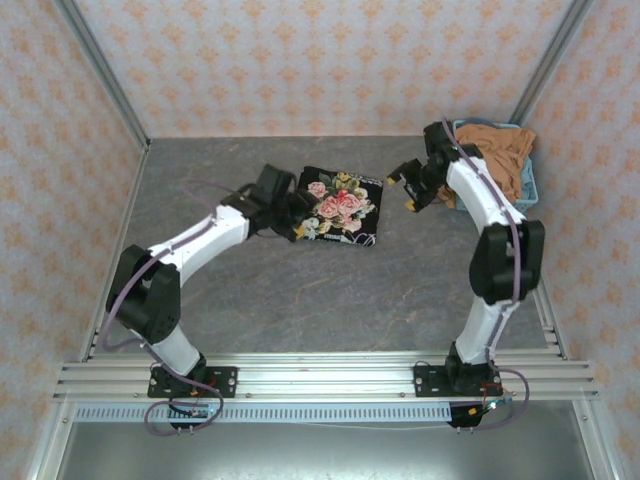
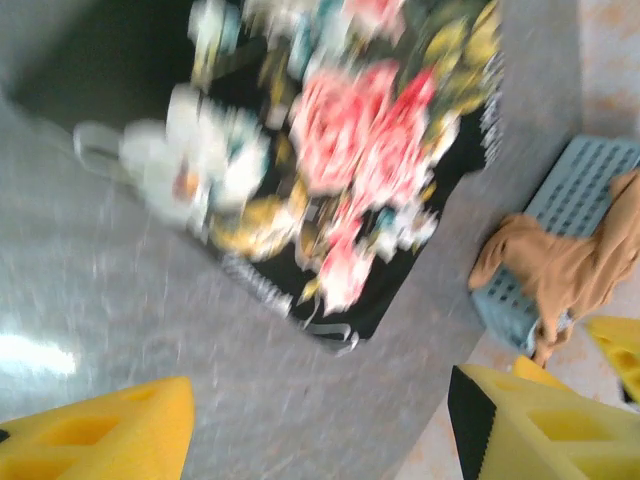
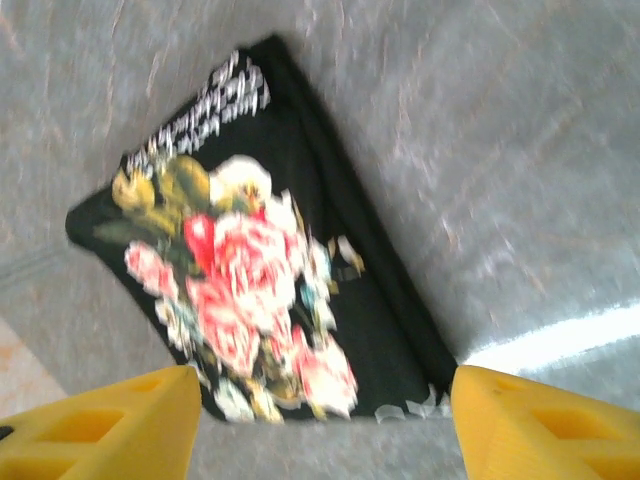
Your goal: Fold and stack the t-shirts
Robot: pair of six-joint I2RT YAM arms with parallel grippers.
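I will next bring my left gripper down onto the black t-shirt's edge by the white flower (image 1: 311, 234) (image 2: 178, 210) and close it on the t-shirt's fold, since that edge is below its open fingers.
A black t-shirt with a pink-rose and white flower print (image 1: 342, 206) lies folded into a flat square on the grey table (image 1: 250, 290). My left gripper (image 1: 292, 218) hovers at the shirt's left edge. In the left wrist view its yellow fingers (image 2: 100, 430) stand wide apart over bare table, below the shirt (image 2: 340, 150). My right gripper (image 1: 409, 186) hangs just right of the shirt, open, and the shirt (image 3: 260, 290) lies beyond its empty jaws (image 3: 325, 430). An orange-tan t-shirt (image 1: 500, 152) sits crumpled in the basket.
The light blue plastic basket (image 1: 531, 188) stands at the table's back right corner, against the wall. It also shows at the right of the left wrist view, basket (image 2: 585, 190), with the tan shirt (image 2: 570, 265) draped over its rim. Patterned walls enclose three sides.
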